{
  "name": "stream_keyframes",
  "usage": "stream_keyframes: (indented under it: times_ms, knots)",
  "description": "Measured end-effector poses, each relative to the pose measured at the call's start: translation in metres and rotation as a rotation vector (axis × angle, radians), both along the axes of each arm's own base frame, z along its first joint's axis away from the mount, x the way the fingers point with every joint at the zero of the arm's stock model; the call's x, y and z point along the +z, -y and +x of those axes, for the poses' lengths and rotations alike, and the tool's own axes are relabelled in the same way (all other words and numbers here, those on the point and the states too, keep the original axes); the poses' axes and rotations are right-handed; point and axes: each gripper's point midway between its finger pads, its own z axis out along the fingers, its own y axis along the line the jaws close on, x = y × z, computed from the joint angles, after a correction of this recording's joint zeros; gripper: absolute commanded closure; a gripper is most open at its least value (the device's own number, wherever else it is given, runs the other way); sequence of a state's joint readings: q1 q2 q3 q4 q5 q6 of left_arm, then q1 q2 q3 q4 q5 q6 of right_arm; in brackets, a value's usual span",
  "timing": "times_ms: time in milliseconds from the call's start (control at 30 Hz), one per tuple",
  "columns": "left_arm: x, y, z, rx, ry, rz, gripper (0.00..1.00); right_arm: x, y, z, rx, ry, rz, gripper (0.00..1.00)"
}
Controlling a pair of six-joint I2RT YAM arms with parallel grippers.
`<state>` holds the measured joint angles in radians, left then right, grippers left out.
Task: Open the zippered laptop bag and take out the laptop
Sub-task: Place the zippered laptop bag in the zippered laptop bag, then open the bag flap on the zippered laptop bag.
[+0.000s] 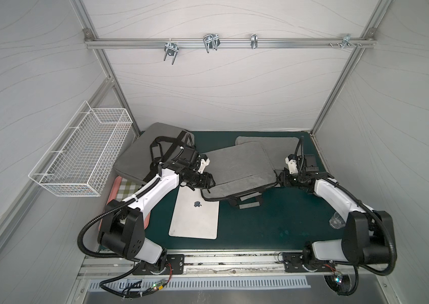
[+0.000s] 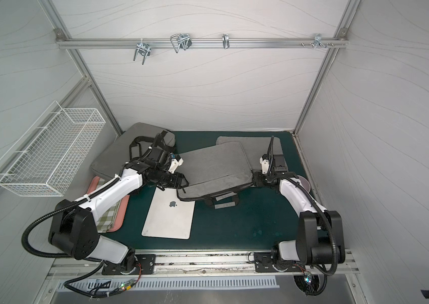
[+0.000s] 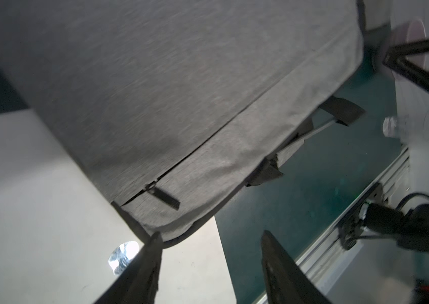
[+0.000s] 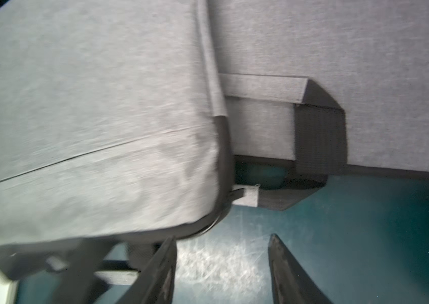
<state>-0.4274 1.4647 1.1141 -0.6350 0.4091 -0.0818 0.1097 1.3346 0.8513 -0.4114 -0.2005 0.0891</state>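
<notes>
My left gripper needs to turn and go down toward the handles next, onto the upper flap's front edge (image 3: 256, 169), because that edge is below it, past the zipper pull (image 3: 163, 196).
The grey zippered laptop bag (image 1: 237, 171) (image 2: 216, 168) lies across the middle of the green mat, its handles toward the front. The silver laptop (image 1: 195, 218) (image 2: 168, 218) lies flat on the mat outside the bag, with its far corner under the bag's left corner. My left gripper (image 1: 209, 183) (image 3: 211, 234) is open at that left corner, over the laptop (image 3: 37, 210), with nothing between its fingers. A black zipper pull (image 3: 163, 196) lies on the bag's front panel. My right gripper (image 1: 279, 180) (image 4: 223, 237) stands open beside the bag's right corner (image 4: 89, 118), over bare mat.
A second grey bag (image 1: 274, 143) lies behind on the right. A grey bag with black straps (image 1: 139, 155) sits at the back left. A pink tray with a checked cloth (image 1: 121, 189) is under the left arm. A wire basket (image 1: 84, 155) hangs on the left wall. A clear cup (image 1: 337, 221) stands by the right arm.
</notes>
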Motion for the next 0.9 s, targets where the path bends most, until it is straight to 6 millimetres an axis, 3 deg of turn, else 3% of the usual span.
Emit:
stream_keyframes:
  times_ms: [167, 267, 467, 633, 900]
  knots:
    - [0.002, 0.033, -0.015, -0.292, 0.184, 0.064, 0.38, 0.025, -0.008, -0.017, 0.007, 0.033, 0.072, 0.3]
    - [-0.013, 0.049, -0.023, -0.455, 0.258, 0.141, 0.38, 0.033, -0.013, -0.029, 0.003, 0.038, 0.124, 0.19]
    - [-0.053, 0.076, -0.026, -0.685, 0.372, 0.303, 0.38, 0.027, -0.024, -0.055, -0.012, -0.012, 0.239, 0.16]
    - [-0.078, 0.09, -0.014, -0.746, 0.452, 0.441, 0.38, 0.017, -0.031, -0.071, -0.025, -0.064, 0.298, 0.15]
    - [-0.087, 0.109, 0.012, -0.709, 0.577, 0.542, 0.38, 0.015, -0.031, -0.08, -0.034, -0.06, 0.314, 0.15]
